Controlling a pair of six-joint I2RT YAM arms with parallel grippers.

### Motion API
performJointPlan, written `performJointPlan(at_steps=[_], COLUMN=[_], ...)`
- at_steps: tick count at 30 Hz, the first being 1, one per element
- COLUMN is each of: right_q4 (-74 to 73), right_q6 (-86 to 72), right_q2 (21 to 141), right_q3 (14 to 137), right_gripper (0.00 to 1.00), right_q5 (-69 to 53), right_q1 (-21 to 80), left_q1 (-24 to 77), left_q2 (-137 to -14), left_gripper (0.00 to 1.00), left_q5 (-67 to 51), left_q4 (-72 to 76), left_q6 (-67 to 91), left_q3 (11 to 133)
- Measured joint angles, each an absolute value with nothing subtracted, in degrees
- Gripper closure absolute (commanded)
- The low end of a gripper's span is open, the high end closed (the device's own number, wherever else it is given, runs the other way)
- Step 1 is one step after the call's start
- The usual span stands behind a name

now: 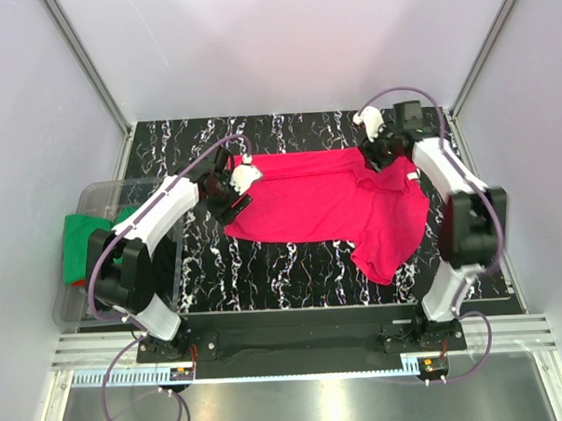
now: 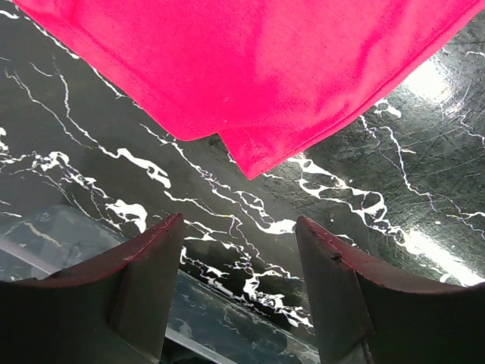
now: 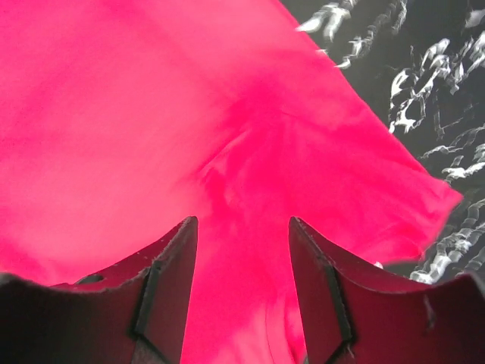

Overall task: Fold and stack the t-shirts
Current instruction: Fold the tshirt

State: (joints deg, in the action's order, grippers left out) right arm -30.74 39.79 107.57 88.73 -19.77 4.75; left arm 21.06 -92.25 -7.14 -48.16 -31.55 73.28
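Note:
My right gripper swings back toward its base next and down across the shirt's collar end onto the bunched sleeve [image 1: 375,267], because that sleeve juts out past the shirt's side.
A crimson t-shirt [image 1: 327,204] lies spread on the black marbled table [image 1: 293,275], with one sleeve hanging toward the front right. My left gripper [image 1: 234,199] is open and empty just off the shirt's left edge; in the left wrist view [image 2: 239,227] the shirt's corner [image 2: 265,68] lies ahead of the spread fingers. My right gripper [image 1: 378,158] is open above the shirt's far right part; in the right wrist view [image 3: 242,224] the crimson cloth [image 3: 151,114] fills the space under the fingers. A green t-shirt [image 1: 77,243] lies in the bin on the left.
A clear plastic bin [image 1: 112,190] stands at the table's left edge under the left arm, with a sliver of red cloth [image 1: 76,283] below the green shirt. White walls enclose the table on three sides.

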Motion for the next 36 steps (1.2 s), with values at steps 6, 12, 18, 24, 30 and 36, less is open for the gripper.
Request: performJointPlan(at_steps=[6,12,18,24,30,36], right_q4=[-34.5,-42.0,-47.2,-50.0,-54.2,-56.9], right_q6=[57.1,73.0,84.1,89.1,92.4,94.9], right_q2=[81.4,68.1,52.3,49.3,50.7,55.2], right_q3=[64.8,44.2,32.6,29.2,29.7,30.8], right_gripper=[0.46,0.43,0.37,0.36,0.36,0.37], right_q5=[-23.8,-23.1,-23.4,-23.7,-25.4,-27.3], right_q1=[5.3,5.3,5.3,5.3,5.3,5.3], left_q1=[21.1,21.0,20.6,20.4,20.4,20.4], left_q2=[-92.0,-92.0,-92.0,-92.0,-92.0,-92.0], left_gripper=[0.36,0.37,0.36,0.36,0.36,0.36], left_q5=[-7.0,-5.9,-4.7,-3.6,-2.7,-2.5], left_q4=[-48.1,-47.9,-47.7,-47.5,-47.0,-46.8], left_q6=[-31.6,-31.9,-32.1,-32.1,-32.1,-32.1], left_q3=[71.6,69.8,69.7,69.5,68.8,68.8])
